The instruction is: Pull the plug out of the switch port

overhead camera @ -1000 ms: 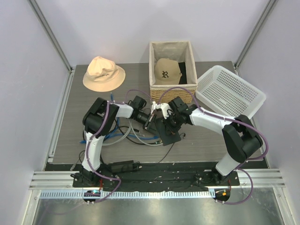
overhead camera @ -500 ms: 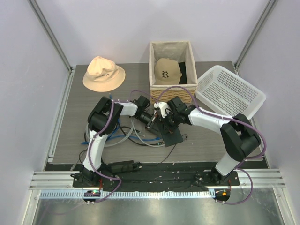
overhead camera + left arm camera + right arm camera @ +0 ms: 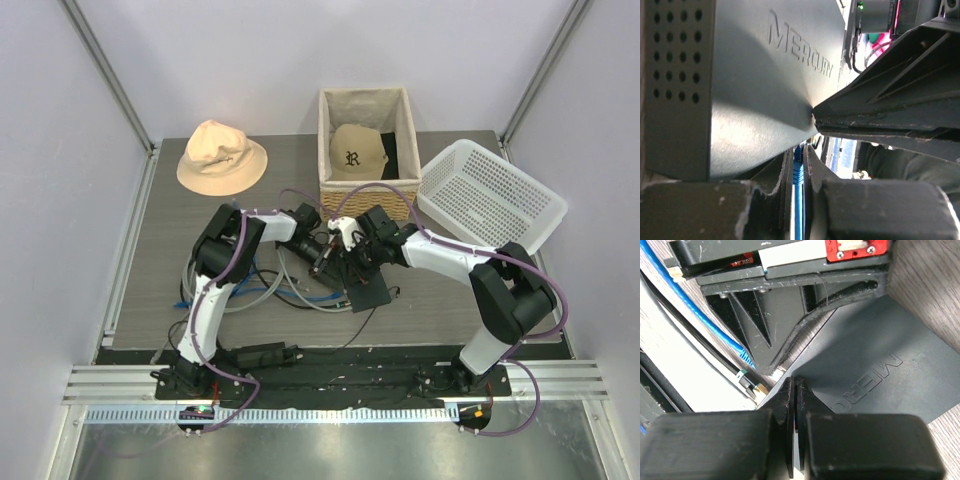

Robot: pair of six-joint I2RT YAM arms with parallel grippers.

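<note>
My left gripper draws its held blue plug away from the switch and outward next, toward the hat, then opens.
The switch (image 3: 366, 287) is a flat dark-grey box lying mid-table; it fills the left wrist view (image 3: 740, 90) and shows in the right wrist view (image 3: 875, 355). A blue cable's plug (image 3: 798, 172) runs to the switch's edge. My left gripper (image 3: 323, 256) is shut on this blue plug, with the jaws (image 3: 798, 160) tight on both its sides right at the switch. My right gripper (image 3: 352, 262) is shut with nothing between its jaws; its tips (image 3: 795, 386) rest on the switch's top by that same edge. The socket itself is hidden.
A tangle of blue, grey and black cables (image 3: 285, 288) lies left of the switch. A black power adapter (image 3: 262, 353) sits at the near edge. Behind are a beige bucket hat (image 3: 221, 155), a wicker basket (image 3: 335, 185) holding a cap, and a white plastic basket (image 3: 490, 195).
My left arm has kept its gripper in against the switch's edge beside the right gripper. The right arm and the switch have barely moved.
</note>
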